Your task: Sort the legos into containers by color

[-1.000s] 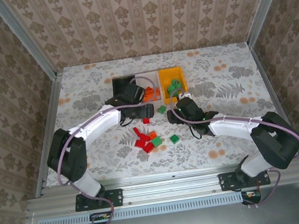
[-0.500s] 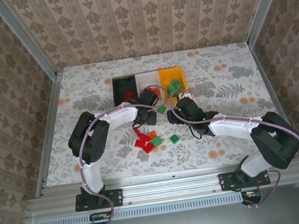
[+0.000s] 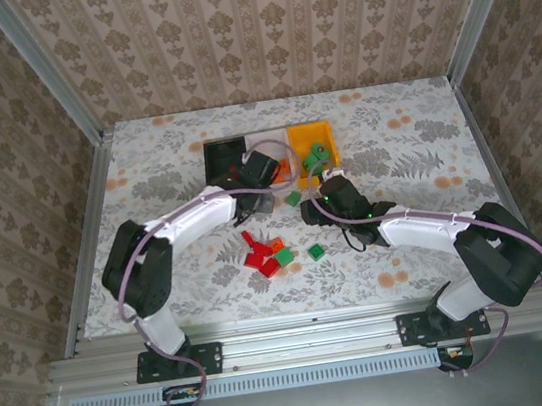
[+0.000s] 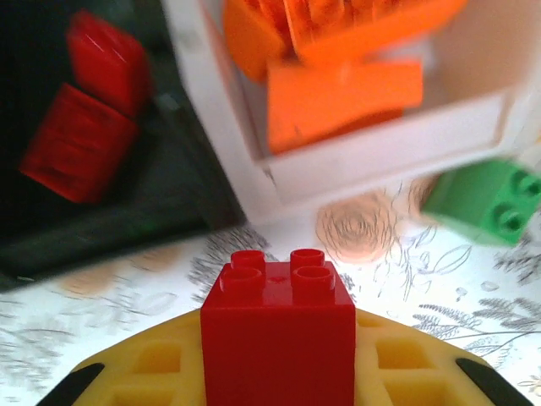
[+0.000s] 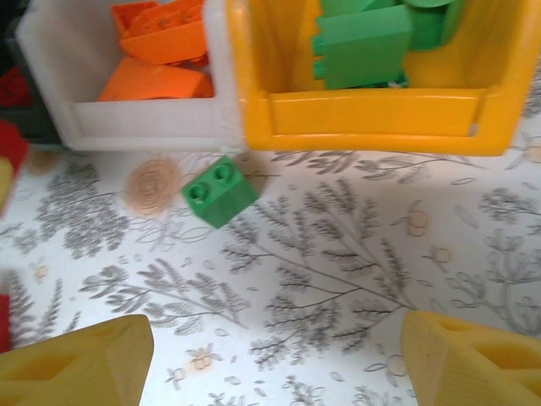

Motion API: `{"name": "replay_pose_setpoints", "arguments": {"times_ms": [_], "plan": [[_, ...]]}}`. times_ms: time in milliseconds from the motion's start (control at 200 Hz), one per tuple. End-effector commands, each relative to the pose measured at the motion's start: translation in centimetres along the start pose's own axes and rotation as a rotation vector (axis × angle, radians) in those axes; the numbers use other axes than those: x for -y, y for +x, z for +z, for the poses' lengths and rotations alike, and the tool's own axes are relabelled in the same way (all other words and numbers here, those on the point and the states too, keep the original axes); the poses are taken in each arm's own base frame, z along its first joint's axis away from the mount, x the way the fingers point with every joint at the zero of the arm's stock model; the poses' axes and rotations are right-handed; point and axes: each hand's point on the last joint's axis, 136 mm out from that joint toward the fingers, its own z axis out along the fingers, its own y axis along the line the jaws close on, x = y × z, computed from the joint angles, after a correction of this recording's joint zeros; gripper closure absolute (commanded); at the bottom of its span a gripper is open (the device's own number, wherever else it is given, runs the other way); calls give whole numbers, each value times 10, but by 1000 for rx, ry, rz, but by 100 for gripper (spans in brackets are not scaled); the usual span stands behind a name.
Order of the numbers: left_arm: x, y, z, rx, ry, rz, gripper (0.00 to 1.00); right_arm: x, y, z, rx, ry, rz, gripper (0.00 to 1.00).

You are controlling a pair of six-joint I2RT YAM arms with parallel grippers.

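The left gripper moves outward over the bin's dark open inside next and releases the red lego there, because red legos already lie in the black bin (image 4: 127, 211).
My left gripper (image 3: 257, 187) is shut on a red lego (image 4: 277, 330), held between its yellow fingers (image 4: 144, 376) just in front of the containers. The black bin (image 4: 127, 211) holds two red legos (image 4: 80, 144). The white bin (image 4: 380, 156) holds orange legos (image 4: 342, 97). The orange-yellow bin (image 5: 372, 118) holds green legos (image 5: 363, 42). A green lego (image 5: 220, 191) lies on the table before the white bin. My right gripper (image 5: 279, 364) stands open over bare table in front of that lego, nothing between its fingers.
A cluster of loose legos lies near the table's middle: red ones (image 3: 256, 258), an orange one (image 3: 275, 246) and green ones (image 3: 315, 251). The three bins (image 3: 334, 149) stand in a row at the back centre. Patterned walls close in the table.
My left gripper has shut on a red lego from the table and carried it up toward the bins. The right arm has stayed still.
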Motion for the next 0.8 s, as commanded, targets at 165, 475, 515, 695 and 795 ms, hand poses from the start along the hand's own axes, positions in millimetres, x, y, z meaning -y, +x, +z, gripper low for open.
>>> {"name": "replay_pose_setpoints", "arguments": {"times_ms": [165,475,515,695,795], "plan": [[-80,-65,1,49,-125,-52,83,-47,-1,1,-18,-250,6,19],[-90,-94,40,11,-111,-79,80,-36,-5,-2,18,-200,9,0],[-89,-96,43,12,-106,-77,79,-36,-6,-3,22,-199,8,0],[-90,-97,58,-13,-130,-67,72,-35,-8,-6,32,-198,7,0],[-87,-97,66,-27,-120,-68,63,-35,-8,-7,33,-195,6,0]]}}
